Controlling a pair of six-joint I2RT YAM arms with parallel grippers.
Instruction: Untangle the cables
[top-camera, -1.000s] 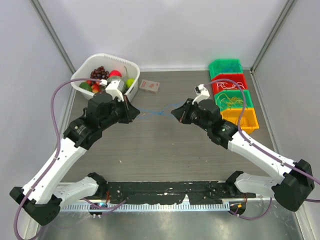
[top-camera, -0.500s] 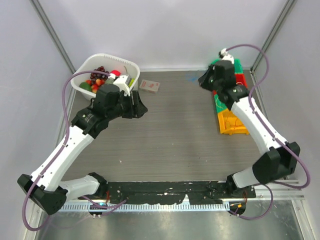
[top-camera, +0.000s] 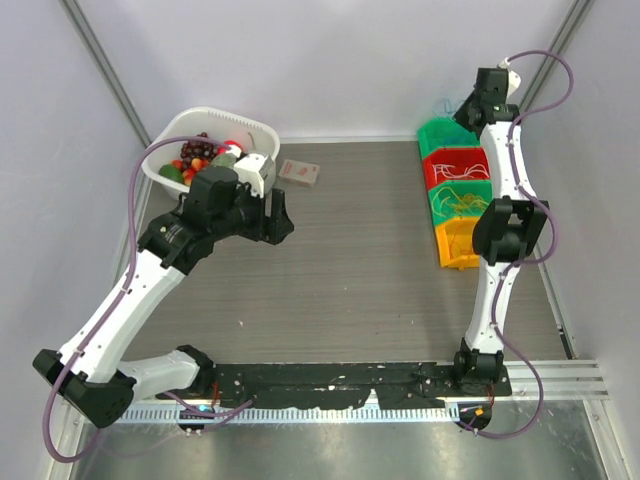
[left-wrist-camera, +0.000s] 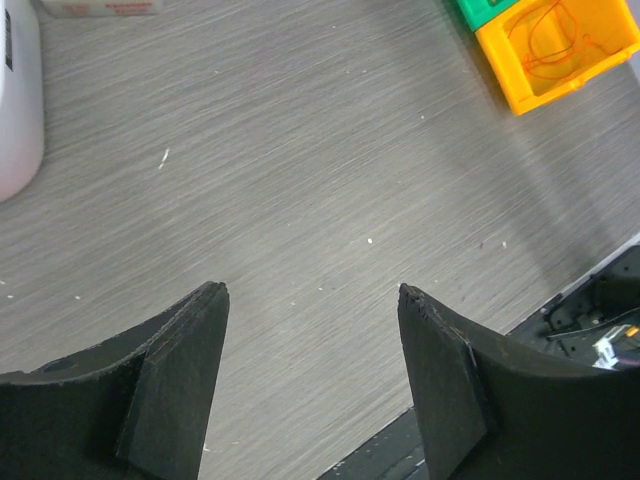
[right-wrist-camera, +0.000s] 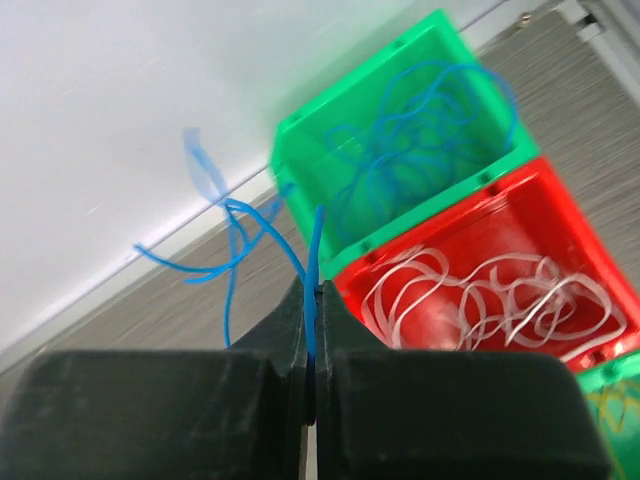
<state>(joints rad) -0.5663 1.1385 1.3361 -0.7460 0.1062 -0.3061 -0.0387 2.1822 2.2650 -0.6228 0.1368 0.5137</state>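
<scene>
More blue cables already lie inside the far green bin (right-wrist-camera: 405, 150), so the robot should next lower its right gripper over it and let go of the thin blue cable (right-wrist-camera: 233, 214) into it.
My right gripper (right-wrist-camera: 313, 292) is shut on a thin blue cable (right-wrist-camera: 233, 214), whose loose curls hang in the air beyond the fingertips. In the top view the right gripper (top-camera: 466, 112) is raised high over the far green bin (top-camera: 450, 133). That green bin (right-wrist-camera: 420, 130) holds more blue cables. The red bin (right-wrist-camera: 480, 290) beside it holds curly white cables. My left gripper (left-wrist-camera: 312, 292) stands open over bare wood with nothing between its fingers. In the top view the left gripper (top-camera: 278, 215) is at the table's left centre. An orange cable lies in the yellow bin (left-wrist-camera: 550, 40).
Four bins stand in a row at the far right: green, red (top-camera: 460, 170), green (top-camera: 462, 200) and yellow (top-camera: 462, 242). A white basket (top-camera: 262, 135) of fruit sits at the far left, with a small card box (top-camera: 299, 172) beside it.
The left gripper has opened and let go of the blue cable. The right arm has swung up and back to the far green bin with the cable in its jaws.
</scene>
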